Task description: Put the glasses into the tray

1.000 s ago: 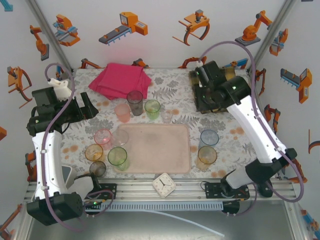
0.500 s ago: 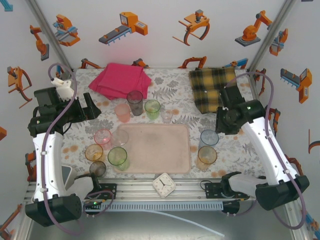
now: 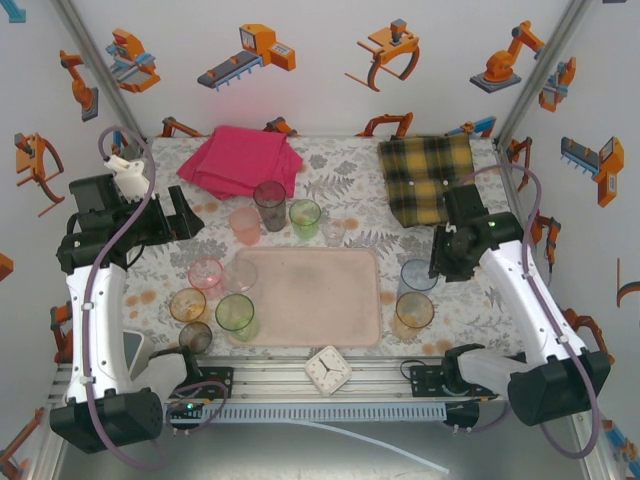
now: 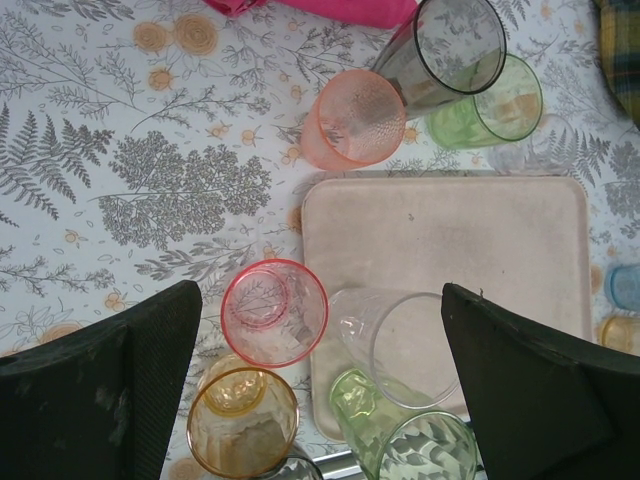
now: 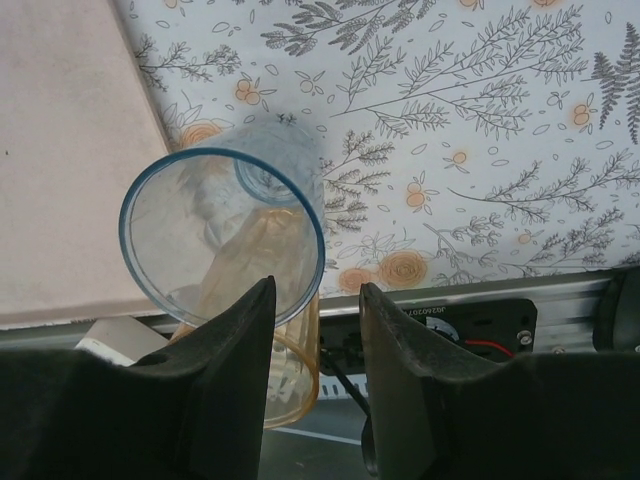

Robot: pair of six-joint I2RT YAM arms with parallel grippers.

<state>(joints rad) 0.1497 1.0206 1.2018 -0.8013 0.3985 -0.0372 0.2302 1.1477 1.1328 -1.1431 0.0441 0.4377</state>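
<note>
The blue glass's rim is still below and to the left of the right gripper's open fingers, so the gripper will next move down and outward onto that rim, with the fingers on both sides of the blue glass's side.
The pale-pink tray (image 3: 320,300) lies mid-table. Glasses stand around it: grey (image 3: 269,204), green (image 3: 305,217) and peach (image 3: 245,224) behind it, pink (image 3: 205,273), clear (image 3: 240,275), amber (image 3: 187,305) and green (image 3: 236,315) at its left edge, blue (image 3: 418,275) and amber (image 3: 414,311) to its right. My left gripper (image 3: 180,215) hangs open, high over the left cluster; the pink glass (image 4: 275,312) and clear glass (image 4: 400,345) show between its fingers far below. My right gripper (image 5: 315,300) is partly closed and holds nothing, just above and right of the blue glass (image 5: 222,225).
A folded pink cloth (image 3: 240,160) lies at the back left and a yellow plaid cloth (image 3: 428,175) at the back right. A small white clock (image 3: 327,368) sits on the front rail. A small clear glass (image 3: 333,232) stands behind the tray.
The right arm has drawn back from over the plaid cloth toward the near edge and now hovers by the blue glass. The left arm has barely moved.
</note>
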